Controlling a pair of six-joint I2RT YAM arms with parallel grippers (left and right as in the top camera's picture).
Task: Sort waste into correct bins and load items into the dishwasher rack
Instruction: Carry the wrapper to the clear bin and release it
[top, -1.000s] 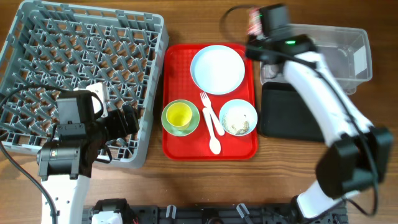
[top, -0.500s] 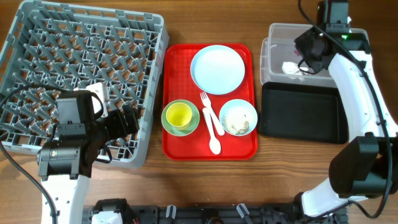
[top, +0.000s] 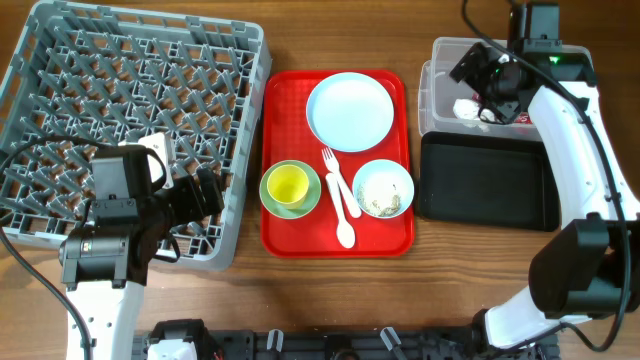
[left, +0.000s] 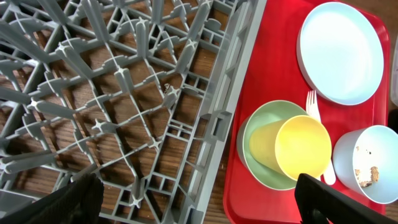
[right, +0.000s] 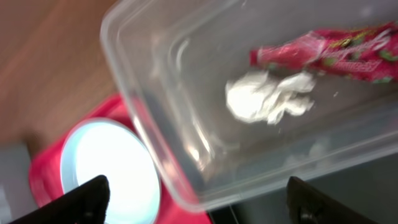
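My right gripper will move back toward the red tray, then down onto the bowl's rim beside the fork, because the bowl (top: 383, 188) still has scraps (left: 373, 173) in it.
My right gripper (top: 478, 85) (right: 199, 202) hangs open over the clear tub (top: 560, 60) with nothing between its fingers. Inside the tub (right: 143, 106) lie the red wrapper (right: 329, 50) and the crumpled white tissue (right: 267, 96) (top: 467, 108). The black tray (top: 487, 180) lies in front of it. My left gripper (top: 205, 192) (left: 202, 202) is open at the grey rack's (top: 130, 120) right edge. On the red tray (top: 335, 240) sit the plate (top: 350, 110), the bowl (top: 383, 188) with food scraps (left: 373, 173), the cup (top: 288, 185) on its saucer (left: 252, 149), the fork (top: 333, 170) and the spoon (top: 343, 215).
Bare wooden table (top: 330, 300) runs along the front. A narrow strip of wood separates the rack's (left: 214, 118) side wall from the red tray (left: 249, 199). The right arm (top: 580, 150) reaches across the black tray's far right side.
My right arm swung from the red tray's back edge to over the clear tub. Its gripper opened and the red wrapper now lies in the tub. The left arm has not moved.
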